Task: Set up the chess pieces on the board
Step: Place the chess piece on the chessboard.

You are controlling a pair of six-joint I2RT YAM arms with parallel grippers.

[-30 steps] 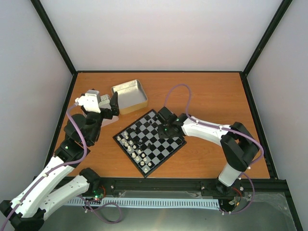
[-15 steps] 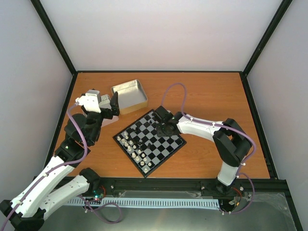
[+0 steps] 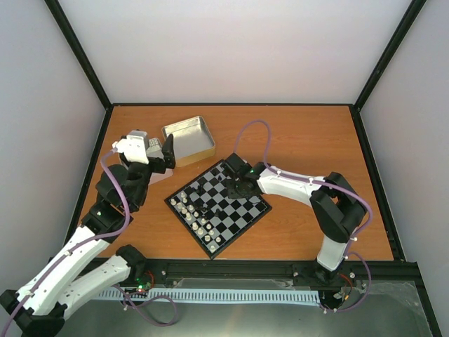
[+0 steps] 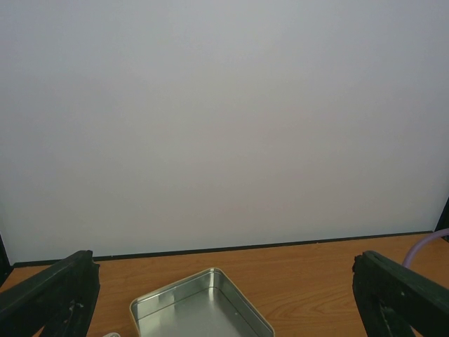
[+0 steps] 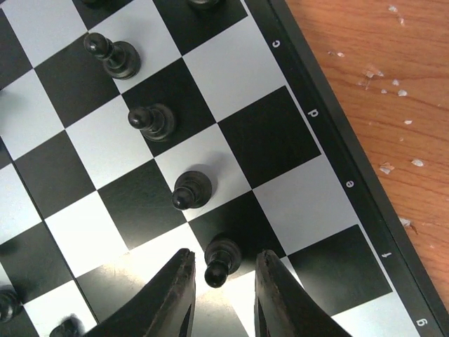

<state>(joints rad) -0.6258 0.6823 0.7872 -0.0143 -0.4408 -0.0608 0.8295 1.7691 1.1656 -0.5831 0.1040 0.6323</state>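
Note:
I should next swing my left gripper over to its right in the top view, tip its forward-facing fingers down and lower it toward the jumbled black pieces below.
The board [image 3: 242, 217] lies diamond-wise at the table's middle. White pieces [image 3: 193, 214] line its near-left side and black pieces [image 3: 223, 177] its far side. My right gripper [image 3: 235, 184] hangs low over the board's far edge. In the right wrist view the board [image 5: 270, 137] fills the frame and my right gripper [image 5: 224, 270] is open. A black pawn [image 5: 223, 258] stands on a dark square between the parted fingers, with a gap on each side. Three more black pawns [image 5: 191, 189] run in a diagonal row beyond it. My left gripper [image 3: 157, 149] is open and holds nothing.
A silver tin [image 3: 188, 140] sits at the back left, and the left wrist view shows the same tin [image 4: 200, 309] between the wide-spread fingers [image 4: 49, 298]. Something pale lies under the left gripper. A purple cable [image 3: 252, 130] arcs over the right arm.
My right gripper has slid slightly left along the board's far side and its jaws have parted, leaving the black pawn standing. The left arm has stayed put.

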